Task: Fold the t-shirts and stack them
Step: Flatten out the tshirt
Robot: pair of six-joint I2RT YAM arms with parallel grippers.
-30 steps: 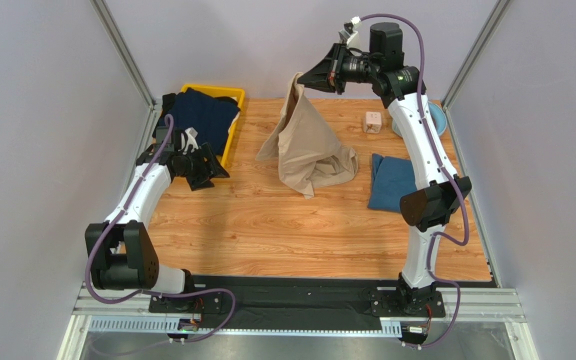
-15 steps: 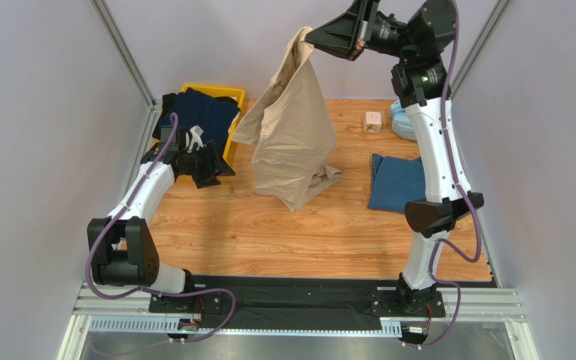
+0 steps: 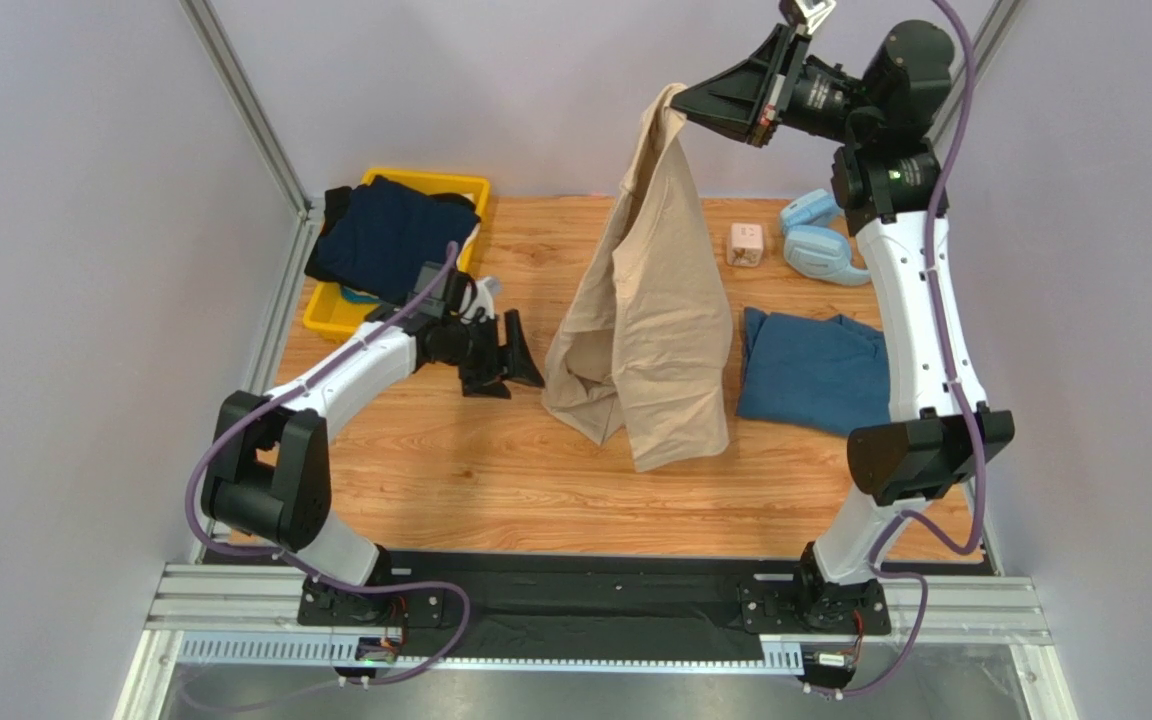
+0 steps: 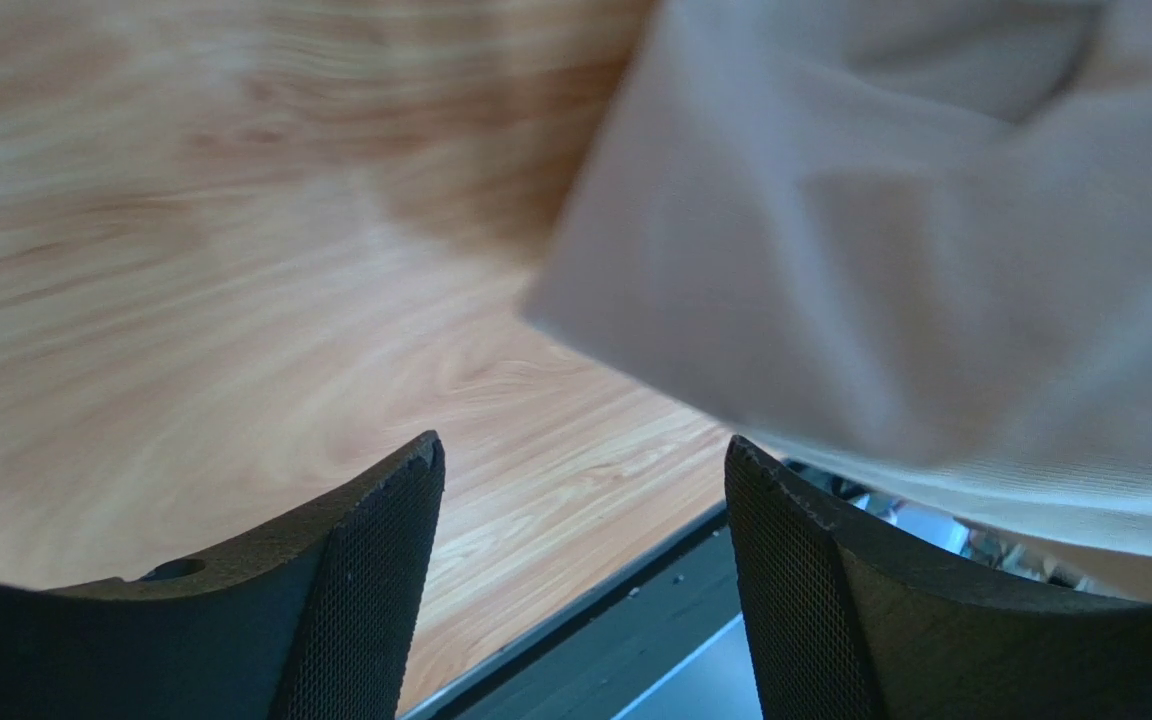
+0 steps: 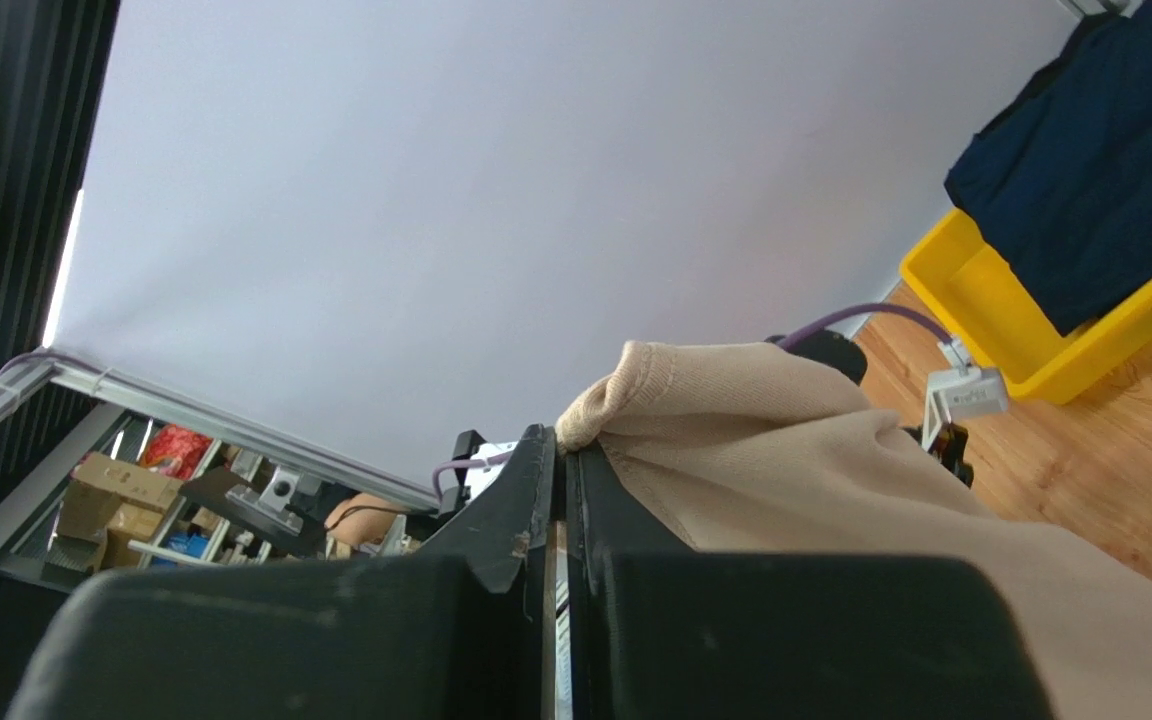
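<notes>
My left gripper goes to the right in the top view next. It then closes around the beige t-shirt's lower corner (image 3: 560,401) (image 4: 560,305), which hangs free beside its open fingers.
My right gripper (image 3: 683,102) is raised high at the back and shut on an edge of the beige t-shirt (image 3: 650,323), which hangs down in a long drape with its bottom clear of the table. The right wrist view shows the cloth (image 5: 778,450) pinched between the closed jaws. My left gripper (image 3: 525,365) is open and empty, low over the wood just left of the hanging shirt; the left wrist view shows the beige cloth (image 4: 913,255) ahead of its fingers (image 4: 372,585). The teal-blue t-shirt (image 3: 815,371) lies folded at the right. The dark navy t-shirt (image 3: 391,236) lies on the yellow bin (image 3: 321,312).
Light-blue headphones (image 3: 820,243) and a small pale cube (image 3: 746,243) lie at the back right. The yellow bin stands at the back left by the frame post. The wooden table (image 3: 492,465) ends in a black strip at the near side.
My right gripper has lifted the beige t-shirt higher and carried it right, so it hangs long. My left gripper has left the yellow bin and moved right, toward the hanging shirt.
</notes>
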